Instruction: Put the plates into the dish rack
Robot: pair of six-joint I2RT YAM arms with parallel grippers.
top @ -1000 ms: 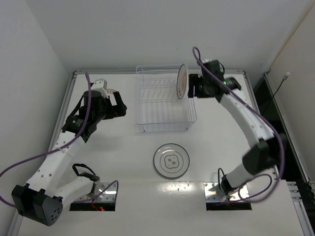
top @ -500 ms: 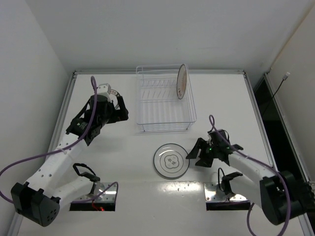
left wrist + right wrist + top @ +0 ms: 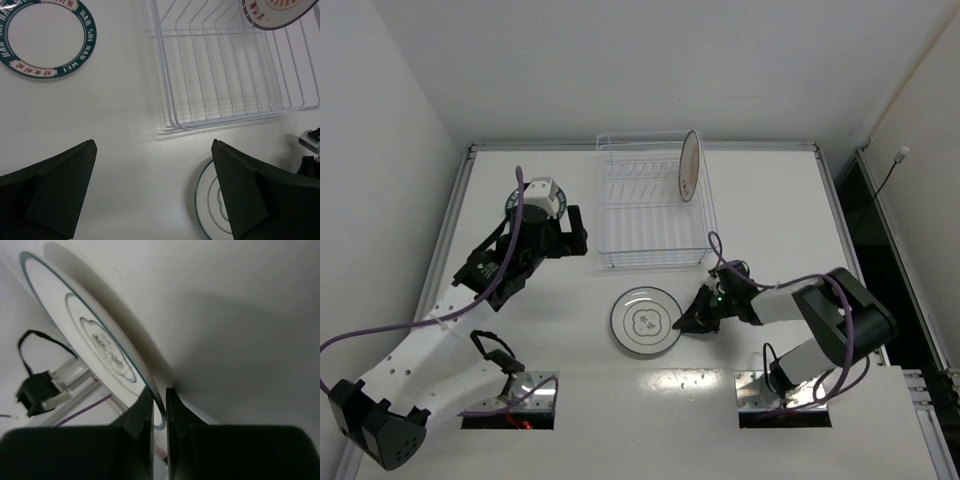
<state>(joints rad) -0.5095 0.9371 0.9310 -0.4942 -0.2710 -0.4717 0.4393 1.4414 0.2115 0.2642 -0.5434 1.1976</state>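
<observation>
My right gripper lifts the clover plate (image 3: pixel 642 322) outward next, turns it upright and releases it in the empty slots (image 3: pixel 670 187) beside the orange-centred plate.
The dish rack (image 3: pixel 651 263) stands at the back middle of the table, and the plate with the orange centre (image 3: pixel 690 165) stands upright at its right end. The grey-rimmed clover plate (image 3: pixel 642 322) lies on the table in front of the rack. My right gripper (image 3: pixel 694 322) is low at that plate's right edge and shut on its rim (image 3: pixel 150 385). My left gripper (image 3: pixel 155 200) hovers open and empty left of the rack (image 3: pixel 235 75). The dark-rimmed plate (image 3: pixel 47 40) lies flat on the table at the back left, partly under the left arm in the top view.
The two arm base plates (image 3: pixel 510 400) (image 3: pixel 785 400) sit at the near edge. A raised border (image 3: pixel 460 215) runs along the table's left side, and walls close the back and sides. A purple cable (image 3: pixel 380 330) trails from the left arm.
My right arm came away from the rack, dropped to the clover plate and shut on its right rim. That plate slid a little left. The left arm edged toward the rack.
</observation>
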